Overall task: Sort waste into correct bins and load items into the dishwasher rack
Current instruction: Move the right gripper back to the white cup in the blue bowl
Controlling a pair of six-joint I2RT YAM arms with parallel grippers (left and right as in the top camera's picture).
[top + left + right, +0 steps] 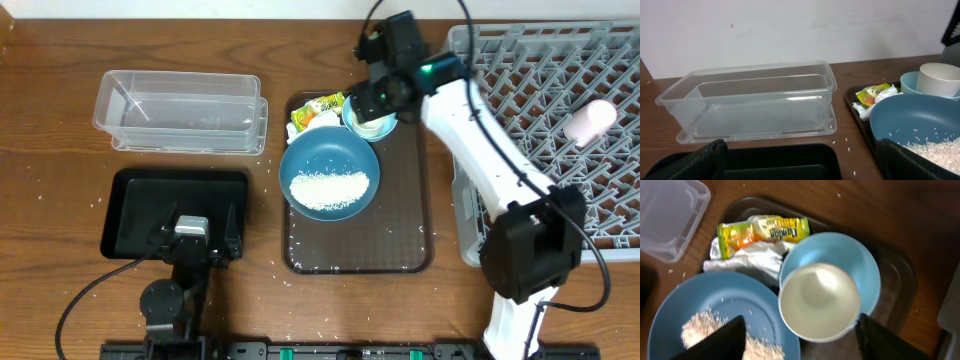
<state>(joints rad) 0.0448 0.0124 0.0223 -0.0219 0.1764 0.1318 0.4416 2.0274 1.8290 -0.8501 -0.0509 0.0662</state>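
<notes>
The cream-white cup's opening faces up, so the robot's right gripper should move toward the dark-blue dish and lower onto the cream-white cup's rim on that side (pixel 358 128) (pixel 783 311).
On the brown tray (pixel 400 250) sits the dark-blue dish (pixel 330 175) with a heap of white rice (pixel 328 188). Behind it lie the yellow-green wrapper (pixel 318 105) with crumpled white paper (pixel 747 260) and the light-blue bowl (pixel 860 262) with the cream-white cup (pixel 374 124) standing in it. My right gripper (pixel 800 342) is open just above the cup (pixel 819 301), fingers either side, not touching. The pink cup (pixel 590 120) lies in the grey rack (pixel 540 70). My left gripper (pixel 801 165) is open over the black tray (pixel 135 205), empty. The clear tub (pixel 180 110) stands behind it.
Loose rice grains are scattered on the wood around the brown tray and the black tray. The rack stands at the right edge, right next to the brown tray. The right arm reaches over the rack's left edge.
</notes>
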